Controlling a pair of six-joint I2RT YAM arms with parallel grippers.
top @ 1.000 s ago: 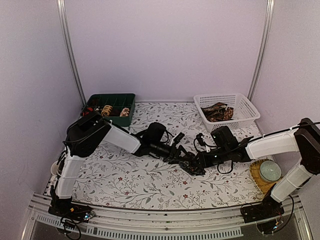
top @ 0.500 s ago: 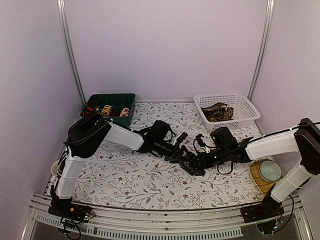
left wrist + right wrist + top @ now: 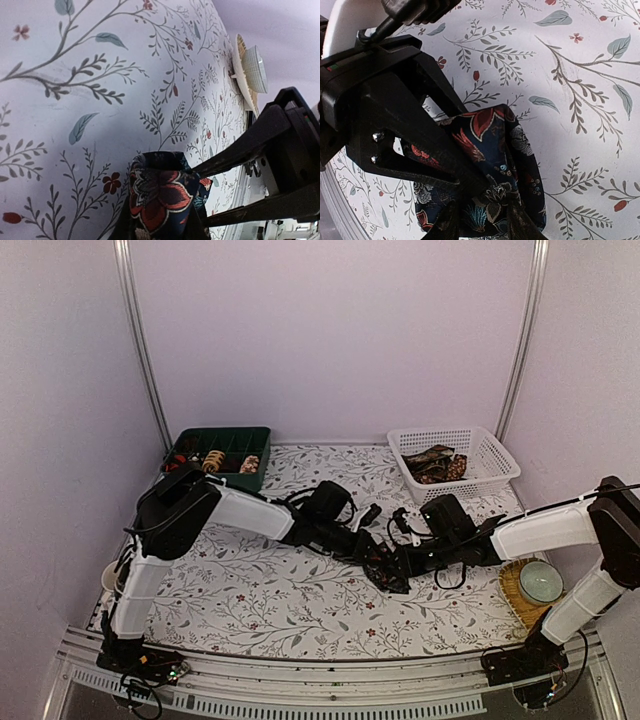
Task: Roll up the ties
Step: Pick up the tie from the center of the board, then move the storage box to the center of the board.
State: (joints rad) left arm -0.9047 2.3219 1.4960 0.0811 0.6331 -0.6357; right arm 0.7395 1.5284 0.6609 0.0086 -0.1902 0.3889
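Note:
The coiled ties are in the tray, so my left gripper will next go up, carry the folded tie outward over the tray's far section point(image 3: 251, 440) and let go of it there.
A dark tie point(image 3: 390, 578) with red and teal flowers lies bunched at the middle of the table, with both grippers on it. My left gripper point(image 3: 372, 556) comes in from the left and is shut on the folded tie point(image 3: 161, 192), which fills the space between its fingers. From the right, my right gripper point(image 3: 402, 566) is shut on the same tie point(image 3: 512, 150), and its black fingers point(image 3: 235, 152) cross the left wrist view. More ties point(image 3: 437, 464) lie heaped in the basket. Coiled ties point(image 3: 212, 460) sit in the tray.
A white mesh basket point(image 3: 490, 455) stands at the back right. A dark green compartment tray point(image 3: 238, 436) stands at the back left. A pale bowl on a woven mat point(image 3: 540, 582) sits at the right edge, close to the right arm's base.
My left gripper has slid right to the bunched tie and closed on it. The right gripper has kept its place and its hold.

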